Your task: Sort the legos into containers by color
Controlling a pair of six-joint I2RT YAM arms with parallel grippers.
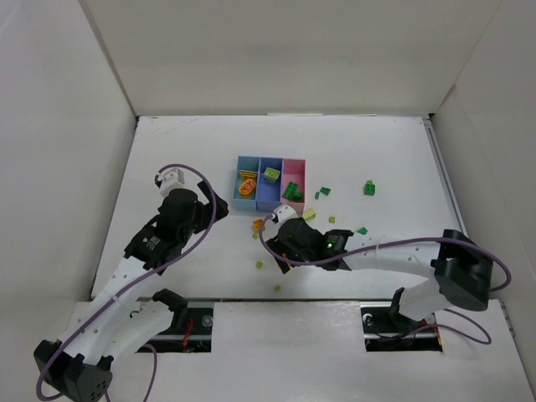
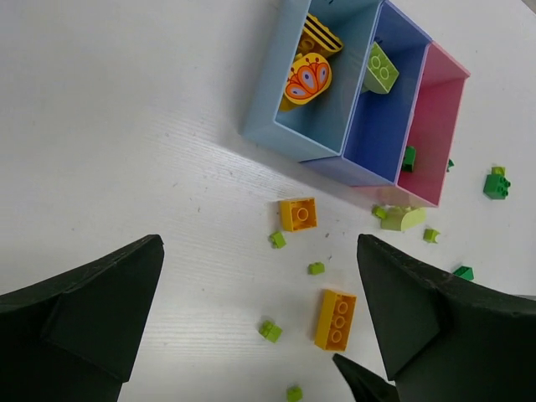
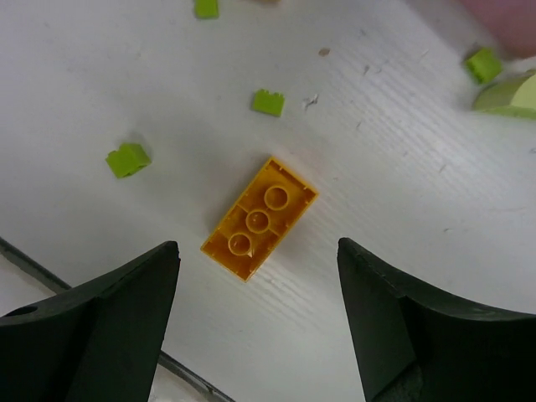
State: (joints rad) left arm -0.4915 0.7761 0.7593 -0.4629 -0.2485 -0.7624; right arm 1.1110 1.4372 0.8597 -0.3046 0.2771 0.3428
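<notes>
My right gripper moves down next onto the near half of the yellow-orange long brick [image 3: 258, 218], which lies below and whose narrow width fits between the open fingers.
The containers [image 1: 270, 182] are joined light blue, periwinkle and pink bins, also in the left wrist view [image 2: 335, 126]. The light blue bin holds a round yellow-red piece [image 2: 307, 77] and a striped yellow brick [image 2: 322, 35]. The periwinkle bin holds a lime brick [image 2: 381, 67]. The pink bin holds dark green bricks [image 1: 292, 191]. My right gripper [image 1: 280, 229] is open and empty [image 3: 258, 247], low over an upside-down long yellow-orange brick [image 3: 258, 218], not touching it. My left gripper [image 1: 199, 211] is open and empty [image 2: 258, 251], above the table left of the tray.
A square orange brick [image 2: 298, 213] lies just before the tray. Small lime pieces [image 2: 270, 330] are scattered around it, one curved [image 2: 405, 219]. Dark green bricks [image 1: 369, 188] lie right of the tray. White walls enclose the table on three sides.
</notes>
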